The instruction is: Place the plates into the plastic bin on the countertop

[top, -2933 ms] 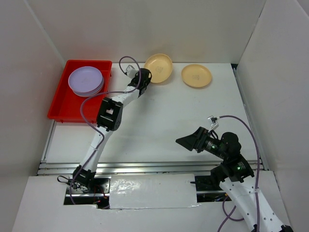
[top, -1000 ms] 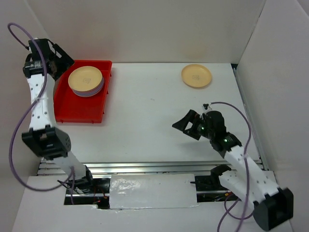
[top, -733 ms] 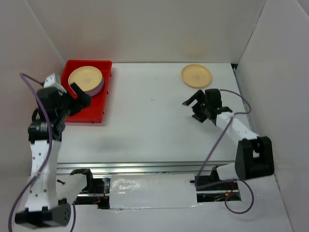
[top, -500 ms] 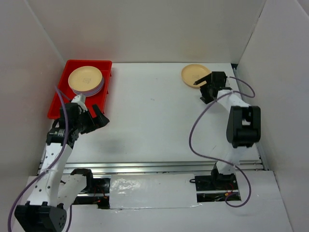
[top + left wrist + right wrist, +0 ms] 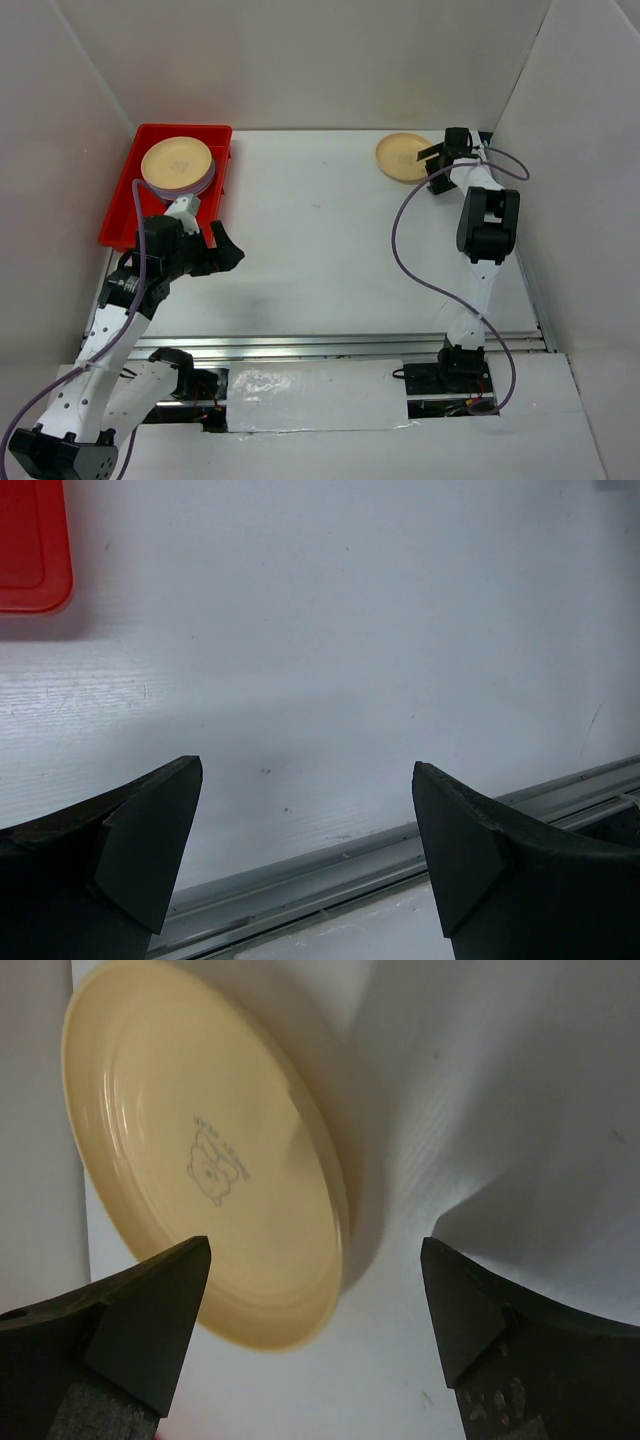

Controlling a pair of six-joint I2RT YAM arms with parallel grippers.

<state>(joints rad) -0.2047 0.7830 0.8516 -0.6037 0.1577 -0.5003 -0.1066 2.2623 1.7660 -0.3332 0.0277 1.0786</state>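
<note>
My right gripper should next go down a little onto the cream plate's near rim and close, because its fingers are already on both sides of that rim, one over the plate and one over the countertop.
The plastic bin, bright red, sits at the back left and holds a stack of plates, cream on top with purple beneath. Another cream plate lies alone on the countertop at the back right. My right gripper stands open at that plate's right edge. In the right wrist view the plate shows a faint emblem, and the right gripper straddles its rim, one finger over the plate and the other over bare table. My left gripper is open and holds nothing, just off the bin's near right corner.
White walls close in the countertop on three sides. A metal rail runs along the near edge and shows below the left gripper. A corner of the red bin lies at the upper left of the left wrist view.
The left arm has left the bin and swung back toward the near side, open and without a plate. The right arm has reached out to the lone cream plate at the back right.
</note>
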